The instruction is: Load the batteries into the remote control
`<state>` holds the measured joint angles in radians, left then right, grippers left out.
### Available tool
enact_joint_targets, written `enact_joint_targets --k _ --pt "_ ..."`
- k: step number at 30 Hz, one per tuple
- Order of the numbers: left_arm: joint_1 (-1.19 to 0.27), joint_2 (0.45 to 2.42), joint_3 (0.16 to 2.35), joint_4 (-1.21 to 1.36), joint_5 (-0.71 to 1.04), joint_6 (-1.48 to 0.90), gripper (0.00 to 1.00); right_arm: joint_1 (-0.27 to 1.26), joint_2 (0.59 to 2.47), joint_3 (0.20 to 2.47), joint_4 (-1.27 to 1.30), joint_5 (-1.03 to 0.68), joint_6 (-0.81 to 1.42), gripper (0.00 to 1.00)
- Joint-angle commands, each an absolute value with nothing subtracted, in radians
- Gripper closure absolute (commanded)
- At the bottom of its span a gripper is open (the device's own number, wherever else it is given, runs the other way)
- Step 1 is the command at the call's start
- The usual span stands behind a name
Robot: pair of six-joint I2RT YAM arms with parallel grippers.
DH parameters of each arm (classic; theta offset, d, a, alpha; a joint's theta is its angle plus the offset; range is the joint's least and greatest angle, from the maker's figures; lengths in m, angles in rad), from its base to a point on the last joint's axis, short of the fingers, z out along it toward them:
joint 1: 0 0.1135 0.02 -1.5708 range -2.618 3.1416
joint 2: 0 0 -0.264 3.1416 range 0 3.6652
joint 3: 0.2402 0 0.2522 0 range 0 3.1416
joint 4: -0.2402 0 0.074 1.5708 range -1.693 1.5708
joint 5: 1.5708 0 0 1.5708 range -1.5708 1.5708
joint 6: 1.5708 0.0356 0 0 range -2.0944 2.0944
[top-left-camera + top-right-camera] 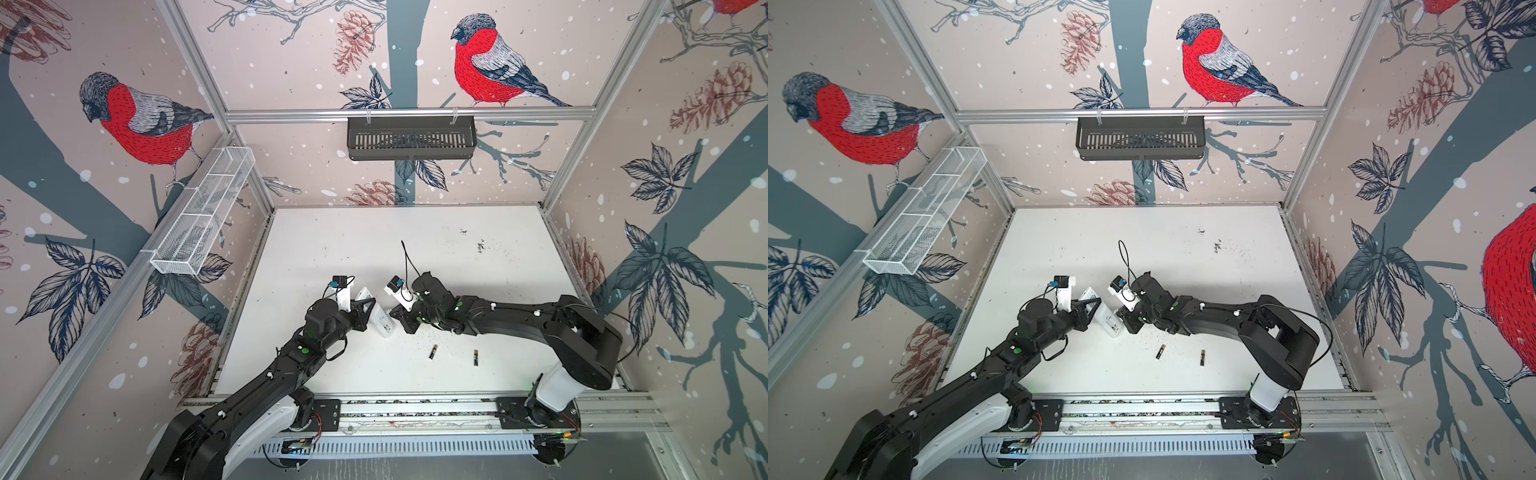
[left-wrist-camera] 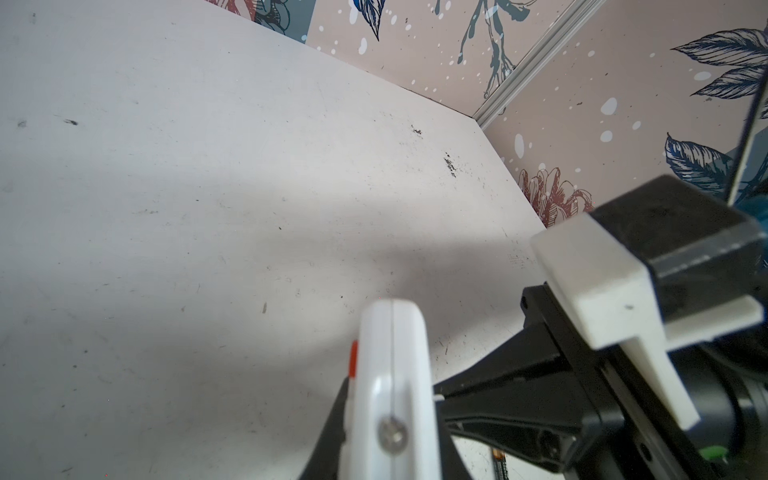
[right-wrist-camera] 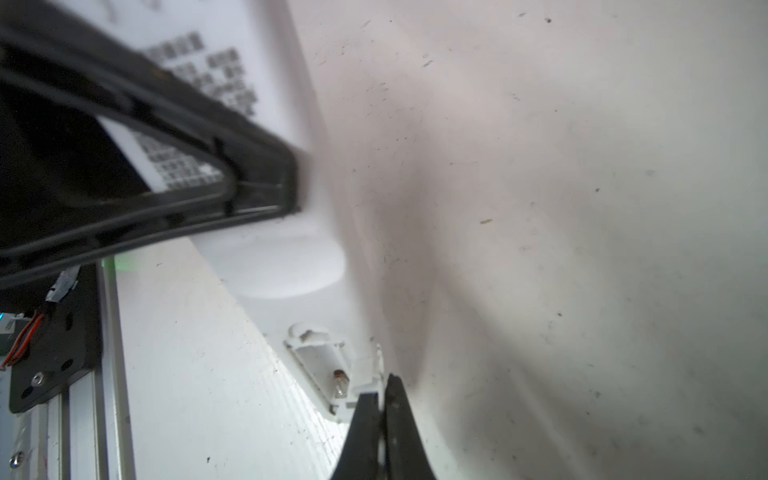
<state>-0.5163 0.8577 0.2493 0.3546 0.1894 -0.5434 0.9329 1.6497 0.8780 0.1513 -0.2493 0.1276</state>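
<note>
My right gripper draws off the remote (image 3: 291, 266) next, turns downward, lowers and releases the battery cover clear of the batteries, since bare tabletop lies below and outward.
The white remote control (image 1: 383, 322) (image 1: 1109, 322) is held tilted above the table, its labelled back facing the right arm. My left gripper (image 1: 370, 309) (image 2: 388, 424) is shut on its sides; an orange button edge shows in the left wrist view. In the right wrist view the remote's (image 3: 291, 266) battery compartment (image 3: 328, 370) lies open with a spring contact showing. My right gripper (image 1: 395, 313) (image 3: 381, 395) is shut on the thin white battery cover beside it. Two batteries (image 1: 433, 351) (image 1: 475, 357) lie loose on the table near the front, seen in both top views.
A black slotted basket (image 1: 411, 137) hangs on the back wall and a white wire basket (image 1: 203, 212) on the left wall. An aluminium rail (image 1: 415, 409) runs along the table's front edge. Dark crumbs (image 1: 481, 246) speckle the white table (image 1: 332, 241).
</note>
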Motion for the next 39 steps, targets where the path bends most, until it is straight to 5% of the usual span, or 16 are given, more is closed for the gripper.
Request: enact_joint_targets --k 1,6,14,20,39 --pt "-0.511 0.854 0.253 0.377 0.18 -0.543 1.0 0.905 1.631 0.864 0.119 -0.219 0.133 0.94" --pt "-0.51 0.855 0.255 0.371 0.174 -0.542 1.0 0.839 1.605 0.841 0.075 -0.146 0.152 0.94" --pt "-0.509 0.846 0.258 0.361 0.174 -0.541 1.0 0.77 1.755 1.065 -0.395 0.429 0.317 0.94" --pt "-0.509 0.838 0.254 0.36 0.174 -0.543 1.0 0.721 1.841 1.15 -0.563 0.62 0.416 0.94" --pt "-0.509 0.828 0.248 0.36 0.171 -0.541 1.0 0.767 1.88 1.205 -0.564 0.572 0.485 0.76"
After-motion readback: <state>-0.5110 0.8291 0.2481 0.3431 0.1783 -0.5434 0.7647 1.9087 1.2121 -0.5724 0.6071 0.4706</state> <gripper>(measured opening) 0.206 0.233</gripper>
